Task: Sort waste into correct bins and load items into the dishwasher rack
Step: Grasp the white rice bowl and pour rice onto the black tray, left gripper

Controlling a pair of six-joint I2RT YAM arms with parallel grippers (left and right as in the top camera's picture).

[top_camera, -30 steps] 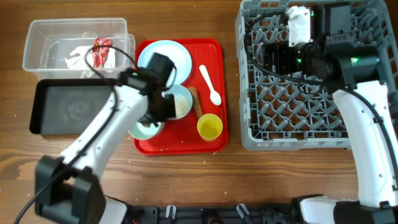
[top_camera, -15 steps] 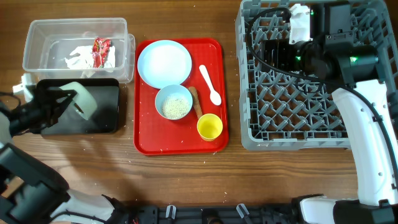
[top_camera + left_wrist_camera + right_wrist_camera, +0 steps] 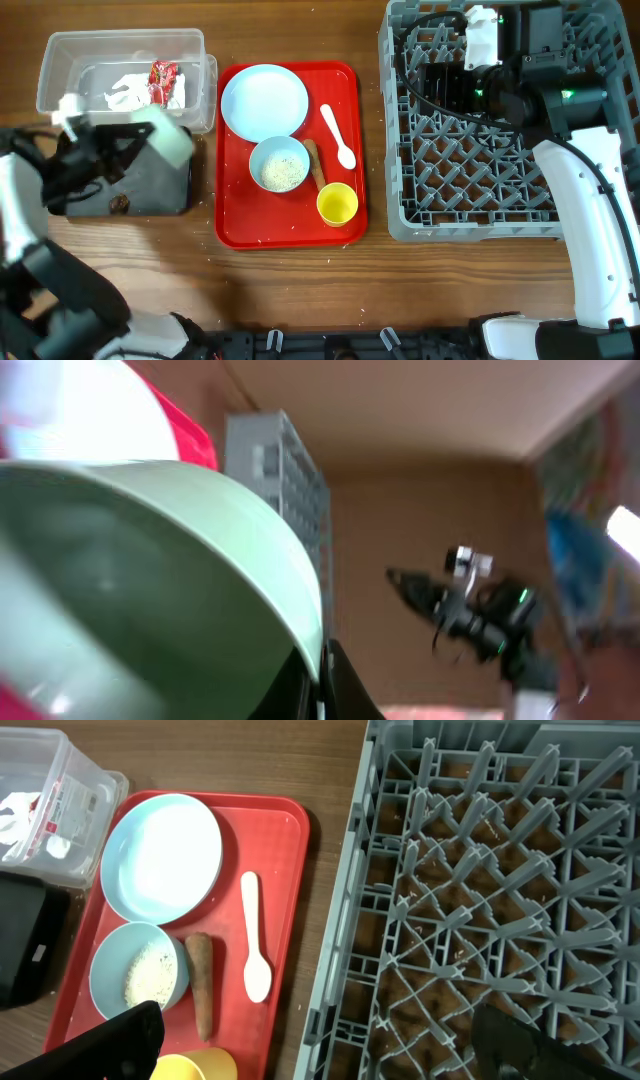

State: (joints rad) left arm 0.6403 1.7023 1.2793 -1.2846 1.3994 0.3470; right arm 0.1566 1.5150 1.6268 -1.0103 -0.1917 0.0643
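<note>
My left gripper swings back over the red serving tray's near corner beside the black tray next. It then lowers the bowl level there, since that corner is empty.
My left gripper (image 3: 138,143) is shut on the rim of a pale green bowl (image 3: 166,144) and holds it tilted over the black tray (image 3: 160,195). In the left wrist view the bowl (image 3: 150,570) fills the lower left of the frame, with my fingers (image 3: 318,682) pinching its edge. A dark lump (image 3: 120,203) lies in the black tray. The clear tub (image 3: 60,60) holds the red wrapper (image 3: 163,82) and white paper (image 3: 128,92). My right gripper (image 3: 432,90) is open and empty over the grey rack (image 3: 480,215); its fingers (image 3: 325,1050) are spread wide.
The red serving tray (image 3: 240,225) holds the pale blue plate (image 3: 264,102), a bowl with rice crumbs (image 3: 280,165), a brown stick (image 3: 314,165), a white spoon (image 3: 338,135) and a yellow cup (image 3: 337,203). Crumbs lie on the wooden table.
My left arm carried the green bowl from the red tray to the black tray and tilted it. A dark lump now lies in the black tray. The right arm stayed put.
</note>
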